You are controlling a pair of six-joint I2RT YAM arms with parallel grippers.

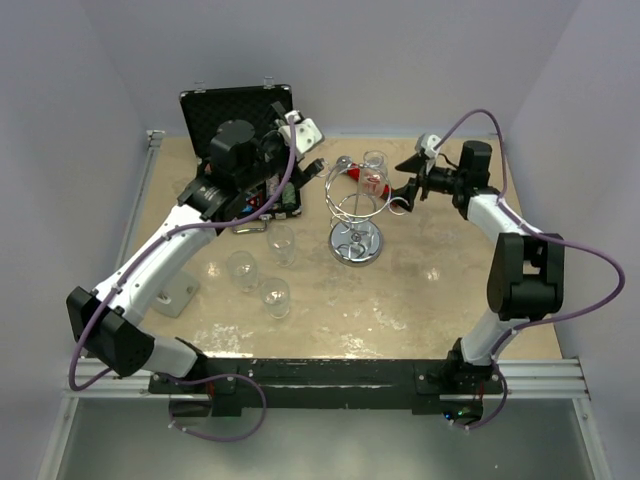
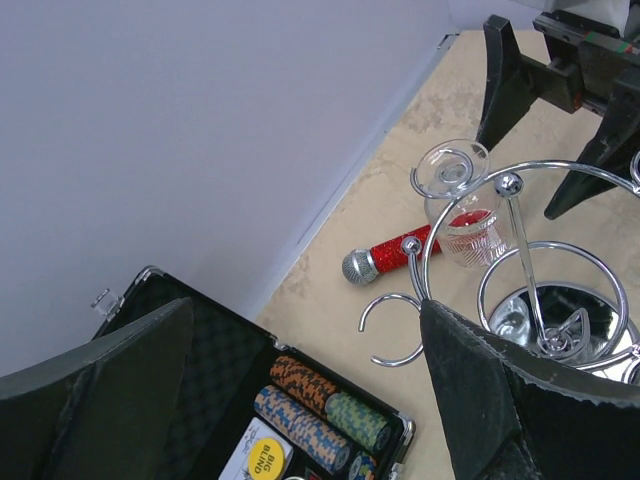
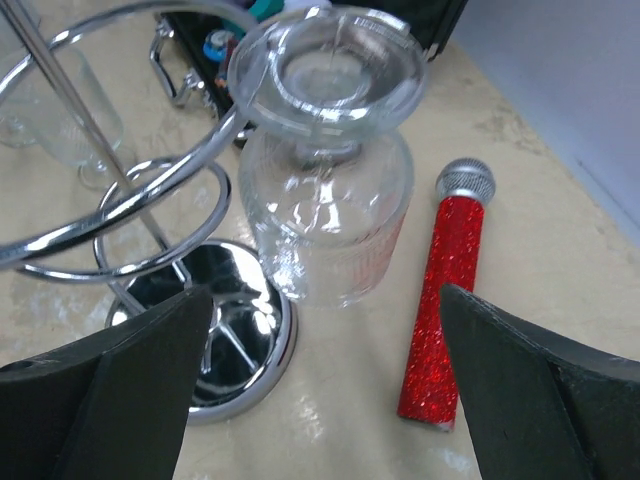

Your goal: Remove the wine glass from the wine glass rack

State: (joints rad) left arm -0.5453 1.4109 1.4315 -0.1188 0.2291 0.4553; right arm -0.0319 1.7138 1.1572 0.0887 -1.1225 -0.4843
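I will next slide the open fingers of my right gripper to its left in the top view, around the wine glass's bowl (image 1: 371, 183) (image 3: 327, 215). The bowl hangs free below the rack's loop.
A clear wine glass (image 1: 375, 172) hangs upside down by its foot from a loop of the chrome wine glass rack (image 1: 355, 243), on the rack's far right side. My right gripper (image 1: 405, 180) is open just right of the glass, level with it, not touching. In the right wrist view the glass (image 3: 325, 200) hangs ahead of the open gripper (image 3: 320, 400), with the rack (image 3: 120, 210) to its left. My left gripper (image 1: 285, 175) is open and empty over the black chip case (image 1: 240, 110), left of the rack. The left wrist view shows the glass (image 2: 460, 210) and rack (image 2: 530, 260).
A red glitter microphone (image 3: 445, 300) lies on the table behind the glass, also in the left wrist view (image 2: 400, 255). Three loose glasses (image 1: 274, 295) stand front left of the rack. The open chip case (image 2: 300, 400) holds chip stacks. Walls close the back and sides.
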